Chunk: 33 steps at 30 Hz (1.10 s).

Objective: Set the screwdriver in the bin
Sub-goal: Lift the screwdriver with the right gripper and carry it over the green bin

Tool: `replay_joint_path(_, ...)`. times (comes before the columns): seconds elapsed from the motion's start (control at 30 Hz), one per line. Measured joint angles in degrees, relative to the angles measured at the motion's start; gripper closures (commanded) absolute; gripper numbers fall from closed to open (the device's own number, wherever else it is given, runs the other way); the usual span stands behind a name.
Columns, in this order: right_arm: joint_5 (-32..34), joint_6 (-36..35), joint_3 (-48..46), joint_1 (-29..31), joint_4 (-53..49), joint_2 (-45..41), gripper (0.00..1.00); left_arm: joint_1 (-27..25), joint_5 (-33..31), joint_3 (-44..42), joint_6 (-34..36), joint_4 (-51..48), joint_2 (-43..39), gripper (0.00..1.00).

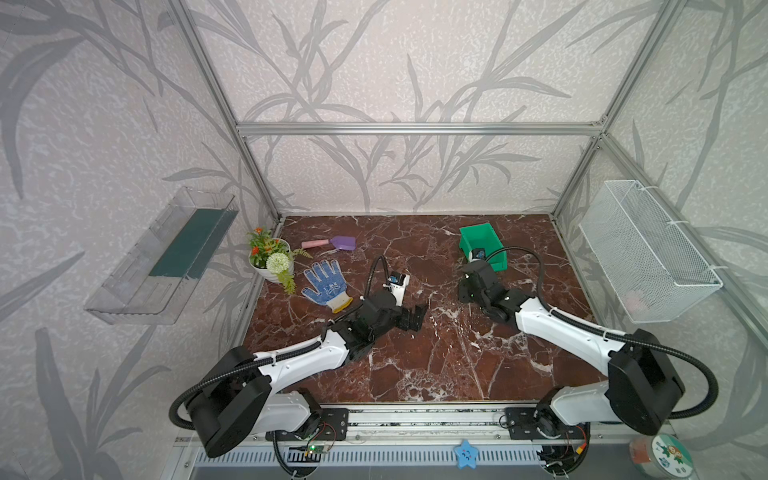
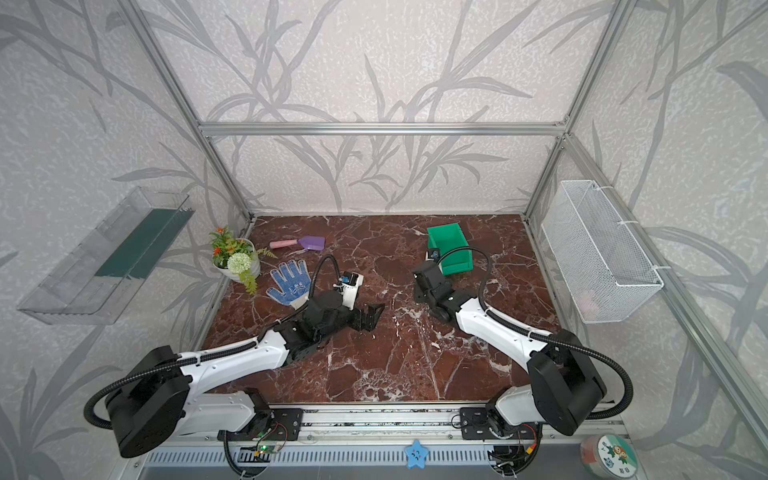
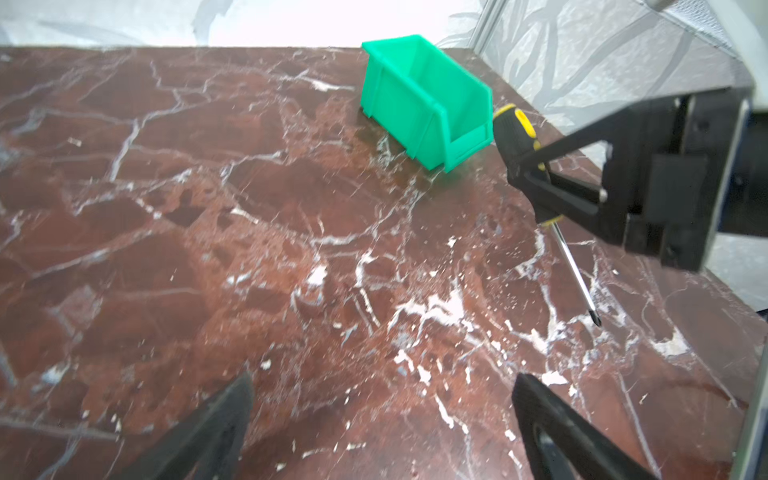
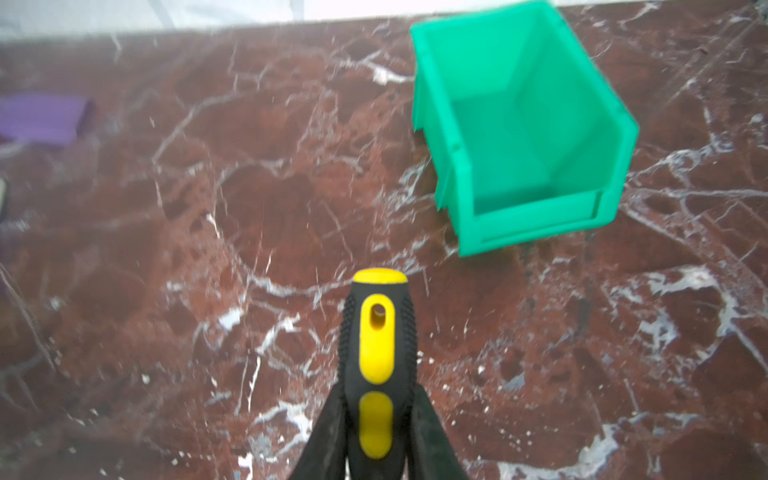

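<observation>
The bin's bare inside is outward, so my right gripper will next carry the screwdriver outward over the bin's green rim, lower it and let go of the screwdriver's handle.
My right gripper is shut on the black-and-yellow handle of the screwdriver. In the left wrist view the screwdriver hangs tilted in the right gripper, its thin silver shaft sloping down to a tip close to the marble. The green bin stands at the back right of the table, just beyond the handle's end; its inside looks bare. My left gripper rests open near the table's middle with nothing between its fingers.
A purple scoop, a blue dotted glove and a flower pot lie at the back left. A white mesh basket hangs on the right wall, a clear tray on the left wall.
</observation>
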Motion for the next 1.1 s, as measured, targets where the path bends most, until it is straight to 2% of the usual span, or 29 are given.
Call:
replay_joint_path(0.23,-5.8,-1.2,4.5,-13.1,0.3,0.5,0.89,-0.3,-0.1,10.7,4.7,1.7,6.3,0.01)
replay_joint_path(0.37,-9.3,-1.1,11.3,-19.0,0.1,6.2,0.89,-0.8,0.6,16.2,7.7,3.3,12.6,0.01)
replay_joint_path(0.5,-12.4,-1.5,19.5,-22.8,-0.4,14.3,0.85,-1.6,3.7,17.2,11.3,4.8,16.5,0.01)
replay_joint_path(0.8,-17.9,-3.1,33.0,-23.7,-4.6,30.3,0.83,-2.6,6.8,12.3,16.7,7.5,16.6,0.01)
replay_joint_path(1.1,-19.0,-3.0,39.7,-23.6,-6.6,37.8,0.82,-2.6,5.4,7.6,18.1,11.3,13.5,0.01)
